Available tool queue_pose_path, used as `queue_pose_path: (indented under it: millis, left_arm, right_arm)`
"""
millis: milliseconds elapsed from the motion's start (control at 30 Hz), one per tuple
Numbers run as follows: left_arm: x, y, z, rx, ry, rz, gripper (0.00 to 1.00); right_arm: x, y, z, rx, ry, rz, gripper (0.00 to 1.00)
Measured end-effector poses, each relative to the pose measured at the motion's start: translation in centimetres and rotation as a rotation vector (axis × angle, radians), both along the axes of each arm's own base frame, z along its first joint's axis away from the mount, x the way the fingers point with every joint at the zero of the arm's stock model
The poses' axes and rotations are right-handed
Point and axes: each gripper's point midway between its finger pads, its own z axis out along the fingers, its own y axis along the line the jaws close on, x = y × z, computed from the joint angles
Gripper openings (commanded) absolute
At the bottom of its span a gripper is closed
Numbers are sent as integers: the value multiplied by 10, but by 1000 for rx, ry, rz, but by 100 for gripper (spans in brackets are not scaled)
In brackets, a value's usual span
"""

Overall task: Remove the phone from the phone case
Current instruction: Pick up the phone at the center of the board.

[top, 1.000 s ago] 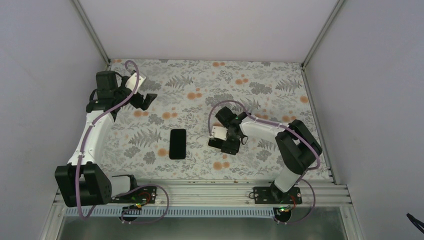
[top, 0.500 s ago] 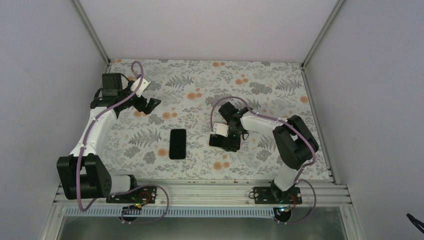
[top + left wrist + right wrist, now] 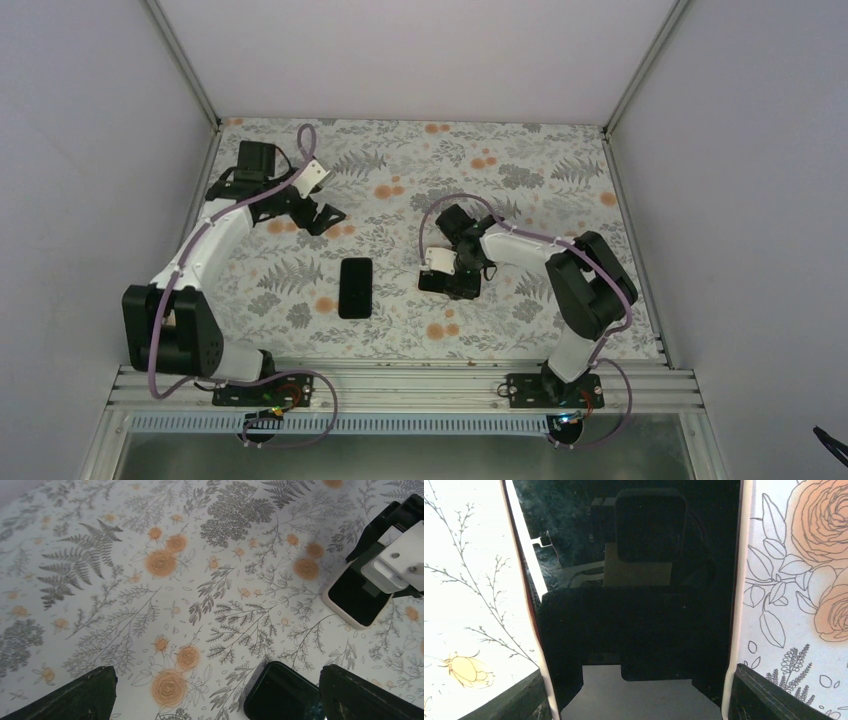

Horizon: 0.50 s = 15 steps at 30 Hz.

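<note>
Next, my left gripper moves to the right in the top view and closes on the cased phone's loose end (image 3: 423, 282) (image 3: 350, 610), because it sticks out from my right gripper.
A black phone (image 3: 430, 285) in a cream case lies right of centre on the floral table. In the right wrist view its dark screen (image 3: 639, 580) fills the frame, with the cream case rim (image 3: 736, 605) on both sides. My right gripper (image 3: 462, 288) (image 3: 639, 700) straddles the case across its width, with a finger against each side. The cased phone (image 3: 350, 597) also shows in the left wrist view. My left gripper (image 3: 320, 215) (image 3: 217, 690) is open and empty, above the table at the back left.
A second black slab, like a bare phone (image 3: 355, 287), lies flat left of the table's centre. It also shows at the bottom of the left wrist view (image 3: 282, 695). Metal frame posts and white walls bound the table on three sides.
My left arm has swung right toward the table's middle, gripper still open. My right gripper closed onto the cased phone.
</note>
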Motion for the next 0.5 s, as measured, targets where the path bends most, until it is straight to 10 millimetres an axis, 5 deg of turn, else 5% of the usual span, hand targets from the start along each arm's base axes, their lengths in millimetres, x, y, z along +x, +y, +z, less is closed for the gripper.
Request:
queue_pose_path:
  millis: [267,500]
  left_arm:
    - [12,-21,-20,-73,226,-81,100]
    - [13,-55,-50,-156,478,-174,99]
  right_arm:
    - [10,2,8,30,-68,-40,54]
    - [50,29,68,178,-262,-95,53]
